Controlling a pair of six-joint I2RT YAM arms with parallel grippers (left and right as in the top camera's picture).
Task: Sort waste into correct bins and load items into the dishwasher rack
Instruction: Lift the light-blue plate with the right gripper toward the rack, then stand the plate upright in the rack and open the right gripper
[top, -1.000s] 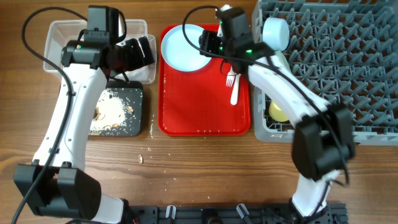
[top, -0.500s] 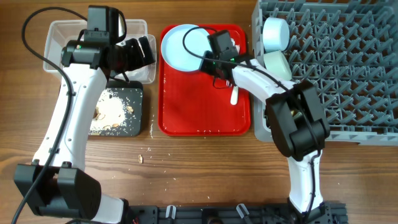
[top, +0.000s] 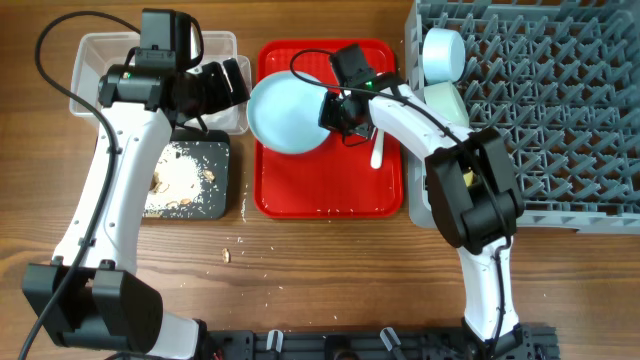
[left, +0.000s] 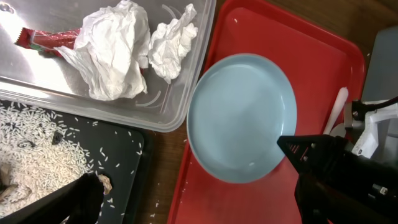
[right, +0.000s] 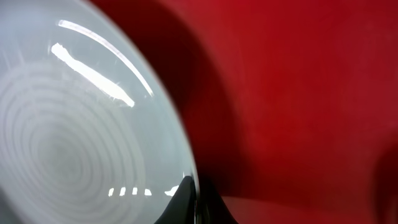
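I need to move my right gripper to its right in the overhead view, over the rack's empty wires by the light blue bowl, and release the plate (top: 288, 112).
My right gripper (top: 334, 110) is shut on the right rim of the light blue plate (top: 288, 112), which is held tilted above the red tray (top: 330, 190). In the right wrist view the fingertips (right: 189, 198) pinch the plate (right: 74, 124) edge on. The left wrist view shows the plate (left: 241, 115) beside the clear tub (left: 180, 109). My left gripper (top: 225, 85) hangs open and empty over the clear tub (top: 85, 70), which holds crumpled napkins (left: 112, 53) and a red wrapper (left: 46, 40). A white utensil (top: 377, 150) lies on the tray.
The black tray (top: 225, 190) in front of the tub holds rice and food scraps (top: 180, 180). The grey dishwasher rack (top: 540, 100) fills the right side, with a light blue bowl (top: 443, 52) and a mint bowl (top: 447, 100) at its left edge. Crumbs (top: 228, 254) lie on the table.
My right gripper closed on the plate's rim and lifted it off the tray's back left corner, bringing it forward and leftward. The left arm has not moved.
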